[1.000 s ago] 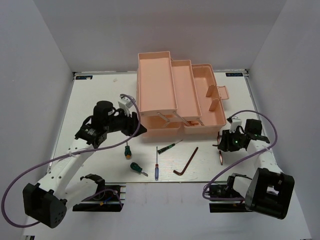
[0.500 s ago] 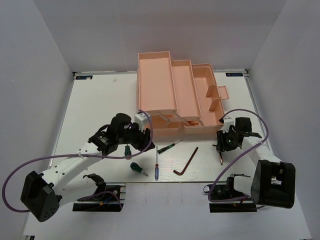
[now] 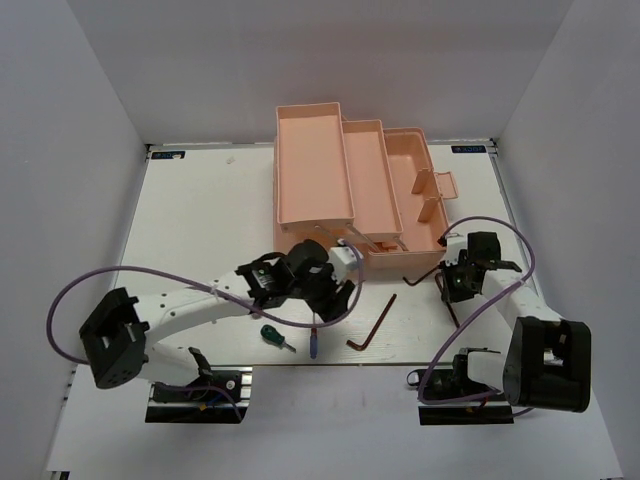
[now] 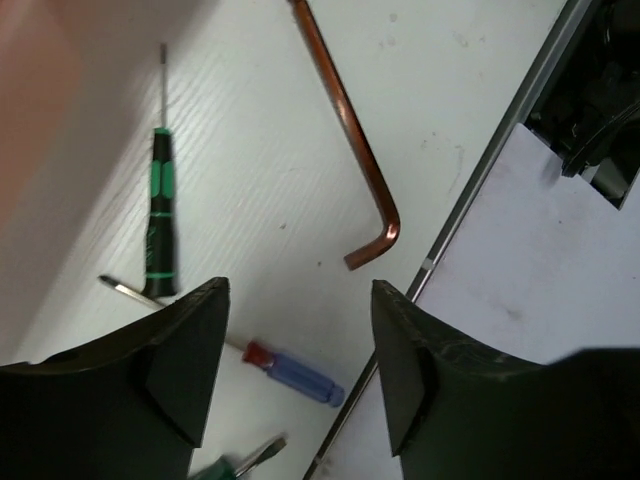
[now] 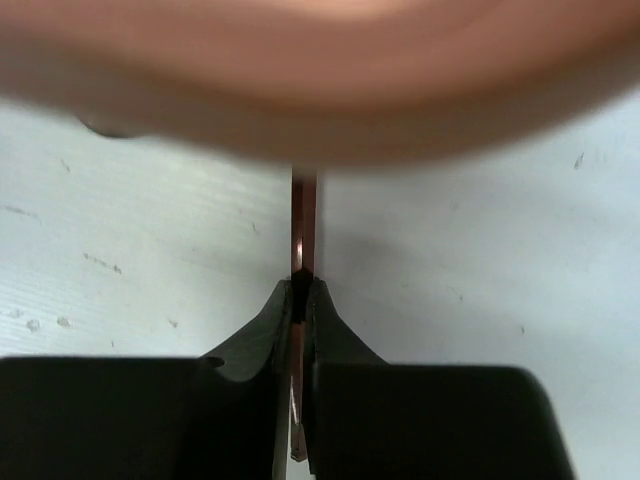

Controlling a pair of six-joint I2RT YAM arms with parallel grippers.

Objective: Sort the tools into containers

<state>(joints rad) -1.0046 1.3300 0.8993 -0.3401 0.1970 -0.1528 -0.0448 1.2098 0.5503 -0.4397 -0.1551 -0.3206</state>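
Note:
My right gripper is going to lift the hex key next and move it away from my base, over the toolbox's open bottom compartment (image 3: 411, 199).
The salmon-pink toolbox (image 3: 350, 190) stands open at the back middle, its tiered trays spread. My left gripper (image 3: 335, 300) is open and empty, hovering over the tools in front of the toolbox. In the left wrist view the blue precision screwdriver (image 4: 295, 372) lies between my open left gripper's jaws (image 4: 300, 287), with the green precision screwdriver (image 4: 160, 215) and a copper hex key (image 4: 350, 130) beyond. My right gripper (image 3: 452, 283) is shut on a thin copper hex key (image 5: 303, 225), close to the toolbox's right front wall (image 5: 300, 80).
A stubby green screwdriver (image 3: 272, 335) lies left of the blue one (image 3: 313, 345), near the table's front edge. The copper hex key (image 3: 375, 322) lies between both grippers. A thin dark bent piece (image 3: 418, 278) shows just left of my right gripper.
My left arm has swung right, from left of the toolbox to over the screwdrivers. My right gripper has shifted slightly up toward the toolbox with the hex key.

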